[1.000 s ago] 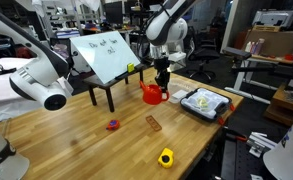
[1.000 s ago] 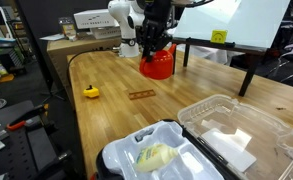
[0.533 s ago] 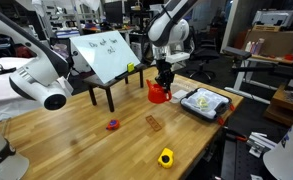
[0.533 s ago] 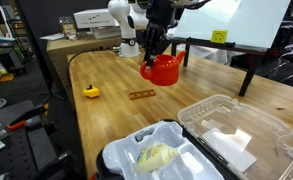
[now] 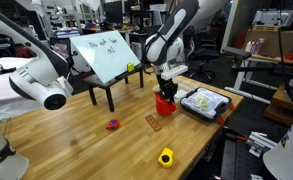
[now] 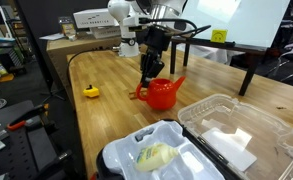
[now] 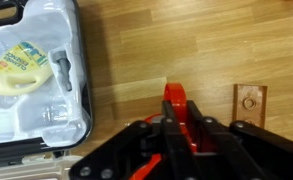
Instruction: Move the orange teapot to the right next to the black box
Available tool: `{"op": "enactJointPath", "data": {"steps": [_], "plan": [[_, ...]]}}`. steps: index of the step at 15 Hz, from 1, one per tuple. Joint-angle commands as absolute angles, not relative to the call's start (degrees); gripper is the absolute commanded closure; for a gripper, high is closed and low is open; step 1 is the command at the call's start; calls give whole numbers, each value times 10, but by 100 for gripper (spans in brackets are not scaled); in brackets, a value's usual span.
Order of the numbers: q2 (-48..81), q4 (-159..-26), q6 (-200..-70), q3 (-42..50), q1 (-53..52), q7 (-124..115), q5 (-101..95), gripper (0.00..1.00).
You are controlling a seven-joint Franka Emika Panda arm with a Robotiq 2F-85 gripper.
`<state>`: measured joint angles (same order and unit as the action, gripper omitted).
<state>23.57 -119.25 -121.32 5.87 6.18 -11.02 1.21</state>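
The hanging teapot goes down slightly onto the bare tabletop (image 6: 162,111) beside the black box next, just below my gripper. My gripper then releases the red handle.
The orange teapot (image 5: 165,103) (image 6: 164,94) hangs from my gripper (image 5: 165,90) (image 6: 150,76) by its loop handle, low over the wooden table. In the wrist view my gripper (image 7: 178,118) is shut on the red handle of the teapot (image 7: 176,100). The black box (image 5: 203,103) with white and yellow contents lies just beside the teapot. In an exterior view it is in the foreground (image 6: 161,152); in the wrist view it is at the upper left (image 7: 34,75).
A small brown wooden block (image 5: 153,122) (image 6: 139,95) (image 7: 249,102) lies near the teapot. A yellow toy (image 5: 166,157) (image 6: 90,90) and a purple-red piece (image 5: 113,125) lie on the table. A white slanted board on black legs (image 5: 106,55) stands behind. A clear tray (image 6: 241,130) lies beside the box.
My gripper has lowered the teapot toward the table and moved it slightly sideways. The teapot has swung so its spout points another way.
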Motion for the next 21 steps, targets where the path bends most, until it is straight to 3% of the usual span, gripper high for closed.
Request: {"op": "enactJointPath", "data": {"steps": [1,4,5,9,14,21], "plan": [[260,-1169,-1194,68,47,-141,0,96],[269,-1167,-1194,65,45,-147,9,96],[269,-1168,-1194,64,46,-143,13,66],[245,-1185,-1212,47,56,-94,58,38],[111,-1276,-1246,39,40,-58,58,4],[-177,-1465,-1213,24,16,21,76,0]]}}
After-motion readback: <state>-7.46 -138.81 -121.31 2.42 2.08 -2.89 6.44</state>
